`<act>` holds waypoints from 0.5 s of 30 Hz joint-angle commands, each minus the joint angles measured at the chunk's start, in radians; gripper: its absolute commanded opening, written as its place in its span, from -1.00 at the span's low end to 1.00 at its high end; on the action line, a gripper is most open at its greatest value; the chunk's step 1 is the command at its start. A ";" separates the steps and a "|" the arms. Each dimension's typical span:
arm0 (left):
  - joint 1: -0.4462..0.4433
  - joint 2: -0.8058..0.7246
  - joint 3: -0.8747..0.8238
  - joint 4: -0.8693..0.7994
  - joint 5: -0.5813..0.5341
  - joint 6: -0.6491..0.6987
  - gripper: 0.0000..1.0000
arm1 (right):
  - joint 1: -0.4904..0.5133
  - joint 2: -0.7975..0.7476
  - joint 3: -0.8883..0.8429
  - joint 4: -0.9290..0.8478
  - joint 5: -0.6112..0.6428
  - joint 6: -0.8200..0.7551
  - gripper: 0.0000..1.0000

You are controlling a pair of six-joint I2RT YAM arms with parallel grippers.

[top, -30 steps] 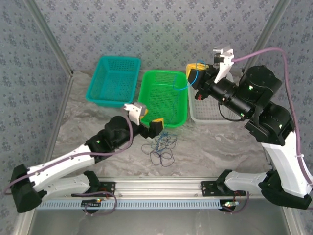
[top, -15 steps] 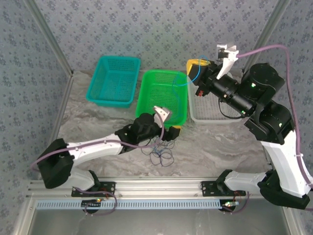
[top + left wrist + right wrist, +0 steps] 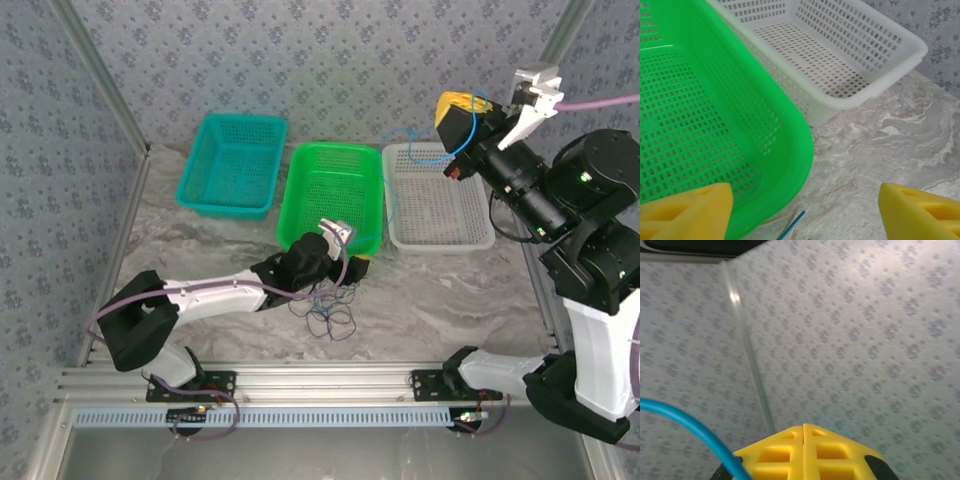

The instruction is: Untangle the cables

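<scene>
My right gripper is high up and still too far back from the white basket. It should reach outward, lower and tip its fingers down toward the basket's bottom to release the blue cable.
A tangle of thin blue and dark cables (image 3: 330, 305) lies on the marble table in front of the green basket (image 3: 332, 147). My left gripper (image 3: 357, 268) hovers at the tangle's far edge, by the basket's near right corner. Its yellow fingers (image 3: 685, 212) stand wide apart, so the gripper (image 3: 800, 200) is open and holds nothing. A blue cable end (image 3: 792, 225) lies on the table between them. High up and still back from the white basket (image 3: 438, 245), my right gripper (image 3: 455, 110) is shut on a blue cable (image 3: 463, 147), which loops down toward that basket. The closed fingertips (image 3: 803, 432) point at the wall, with the blue cable (image 3: 690, 427) to their left.
A teal basket (image 3: 243, 118) stands at the back left beside the green one. Enclosure walls and metal posts ring the table. In the left wrist view the green basket wall (image 3: 715, 100) is very close, and the white basket (image 3: 880, 90) lies just beyond it.
The left arm reached right and slightly toward the front, to the far edge of the tangle, its jaws narrowing a little. The right arm rose and swung right, carrying the blue cable up.
</scene>
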 commanded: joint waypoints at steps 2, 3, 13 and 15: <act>-0.003 -0.087 -0.044 -0.041 -0.064 -0.014 0.57 | -0.132 0.042 -0.070 -0.033 -0.002 -0.044 -1.00; -0.003 -0.102 -0.058 -0.046 -0.076 -0.017 0.57 | -0.173 0.049 -0.087 -0.023 -0.021 -0.032 -1.00; -0.002 -0.272 -0.189 -0.154 -0.219 -0.050 0.63 | -0.458 0.086 -0.220 0.147 -0.203 0.048 -1.00; -0.002 -0.312 -0.220 -0.160 -0.241 -0.052 0.64 | -0.480 0.104 -0.221 0.132 -0.213 0.045 -1.00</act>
